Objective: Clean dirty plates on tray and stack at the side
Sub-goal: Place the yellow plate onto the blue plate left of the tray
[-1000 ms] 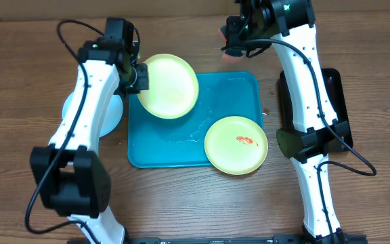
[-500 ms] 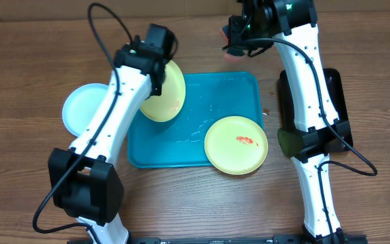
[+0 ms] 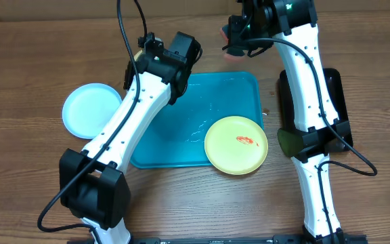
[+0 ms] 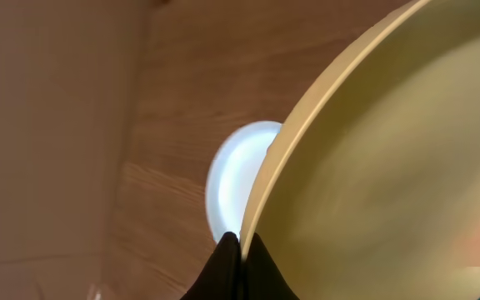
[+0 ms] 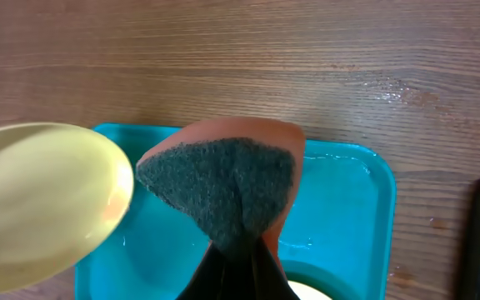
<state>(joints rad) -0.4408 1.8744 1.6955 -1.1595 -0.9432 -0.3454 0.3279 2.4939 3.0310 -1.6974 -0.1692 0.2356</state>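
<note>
I need to move my left gripper next over the light blue plate [image 3: 91, 110] [image 4: 240, 179], which is below and to its left in the overhead view. Then I need to lower it and release to stack there.
My left gripper [image 4: 240, 248] is shut on the rim of a pale yellow-green plate [image 4: 373, 167] and holds it tilted on edge above the left part of the turquoise tray [image 3: 230, 95]. In the overhead view the left arm [image 3: 180, 64] hides most of that plate. It also shows in the right wrist view [image 5: 40, 200]. The light blue plate [image 3: 91, 110] lies on the table left of the tray. A second yellow-green plate [image 3: 235, 144] with a red smear lies on the tray's front right corner. My right gripper [image 3: 234, 46] is shut on an orange and green sponge [image 5: 223, 179] above the tray's back edge.
A narrow black tray [image 3: 334, 85] lies at the right, partly under the right arm. The tray floor [image 5: 340, 208] looks wet. Bare wooden table surrounds the tray at the front and far left.
My left arm has swung right over the tray with the yellow-green plate, tipping it from nearly flat to on edge. The blue plate is now uncovered. The right arm has not moved.
</note>
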